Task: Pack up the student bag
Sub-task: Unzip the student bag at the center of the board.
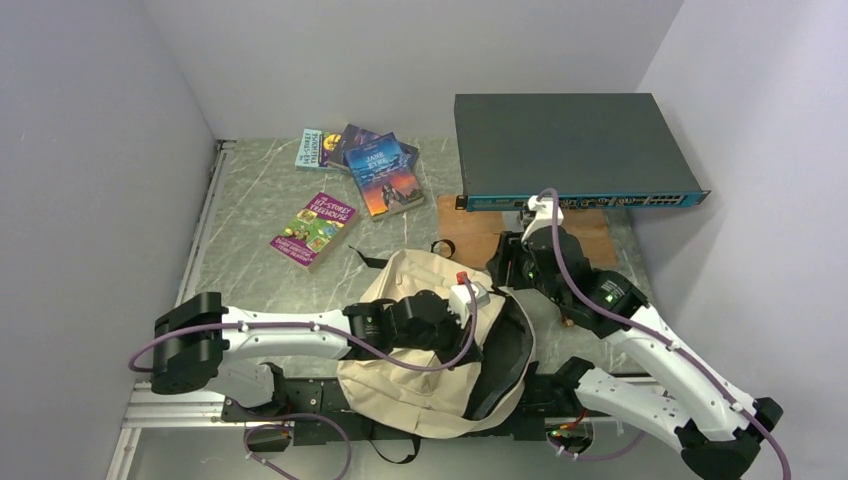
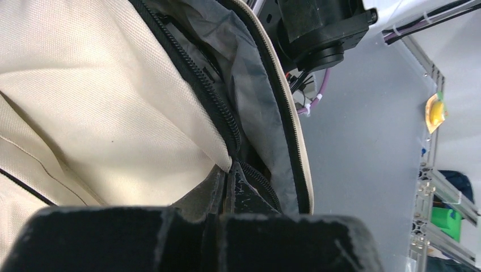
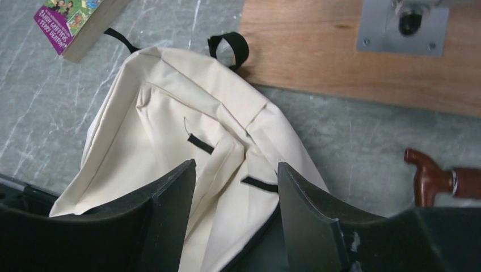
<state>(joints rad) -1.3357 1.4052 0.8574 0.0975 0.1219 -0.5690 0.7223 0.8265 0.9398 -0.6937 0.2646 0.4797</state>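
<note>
The right gripper moves down and draws back to the zipper edge at the opening's far end [image 1: 502,296] [image 3: 270,215] next, since my left gripper leaves it free.
The cream-beige student bag [image 1: 400,395] lies at the near middle of the table, its main zipper open and the dark lining showing on its right side. My left gripper [image 1: 478,297] reaches over the bag from the left. In the left wrist view this gripper [image 2: 228,173] is shut on the bag's [image 2: 85,85] fabric edge beside the black zipper [image 2: 215,102]. My right gripper [image 3: 235,175] hangs open just above the bag's [image 3: 170,102] top end, near the black carry loop [image 3: 230,45], with nothing gripped between its fingers [image 3: 176,192].
A purple paperback [image 1: 313,228] lies left of the bag's top. Further back lie a blue book [image 1: 385,175] and more books [image 1: 330,148]. A dark network switch [image 1: 570,145] stands at the back right over a wooden board [image 1: 480,232]. A brown handle [image 3: 434,181] lies right of the bag.
</note>
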